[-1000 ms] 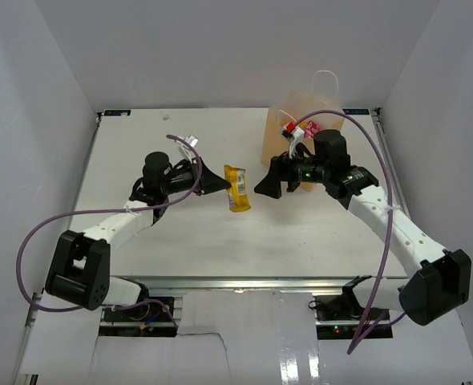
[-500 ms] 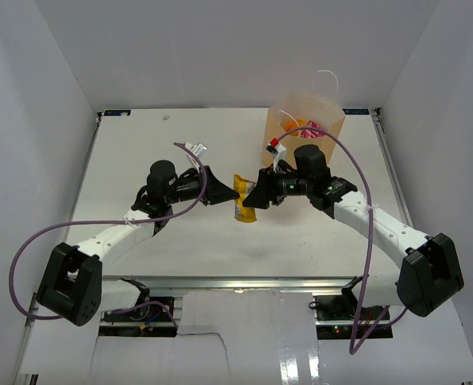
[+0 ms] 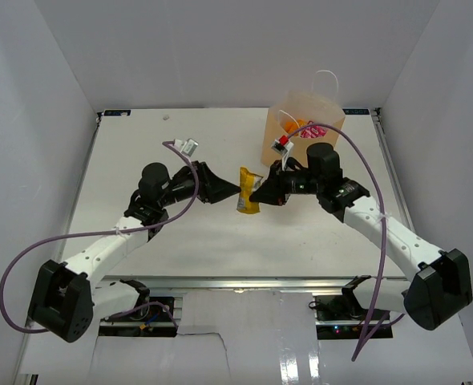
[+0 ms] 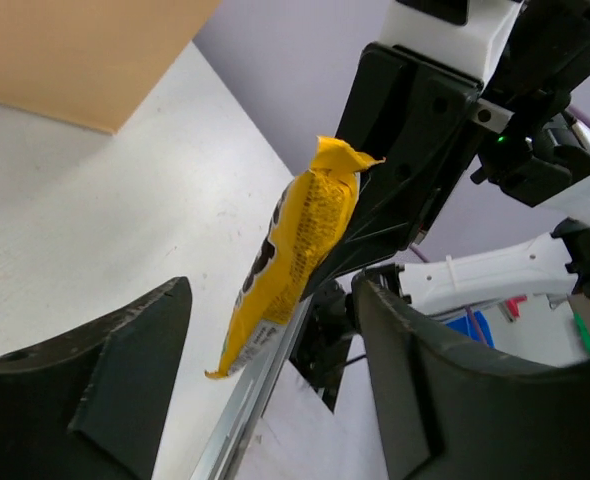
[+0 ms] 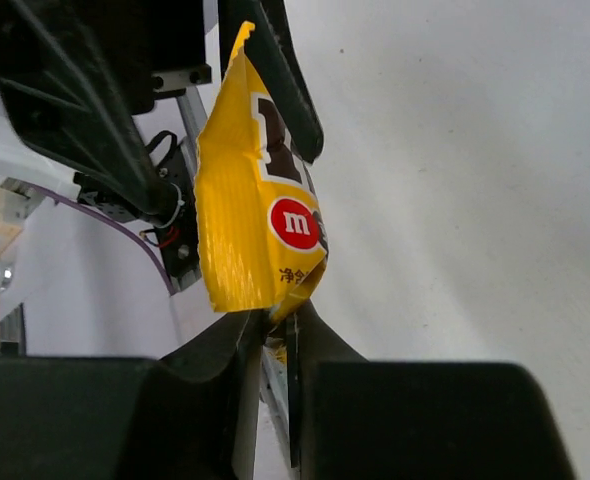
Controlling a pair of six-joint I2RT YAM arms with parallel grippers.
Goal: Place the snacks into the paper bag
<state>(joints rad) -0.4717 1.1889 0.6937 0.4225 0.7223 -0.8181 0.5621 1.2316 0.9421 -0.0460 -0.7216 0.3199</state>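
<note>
The packet point(image 3: 248, 198) goes outward and to the right in the top view next, over the bag's opening point(image 3: 304, 119). My right gripper releases it there, since snacks already lie there.
A yellow snack packet point(image 3: 248, 198) hangs above the middle of the table between both grippers. My right gripper point(image 3: 257, 195) is shut on one end of it; in the right wrist view the jaws point(image 5: 275, 335) pinch the packet point(image 5: 258, 215) at its lower edge. My left gripper point(image 3: 234, 191) is open, its two fingers standing wide on either side of the packet point(image 4: 293, 250) without touching it. The tan paper bag point(image 3: 299, 148) stands upright at the back right, behind the right arm, with orange and pink snacks point(image 3: 310, 127) showing in its mouth.
White walls close in the table on the left, back and right. The metal rail of the table's near edge point(image 3: 244, 282) runs between the arm bases. Purple cables loop off both arms. The bag's corner point(image 4: 85, 55) shows in the left wrist view.
The right gripper moved in to the left and shut on the yellow packet. The left gripper, which had held it, opened and let go. The packet now hangs from the right gripper.
</note>
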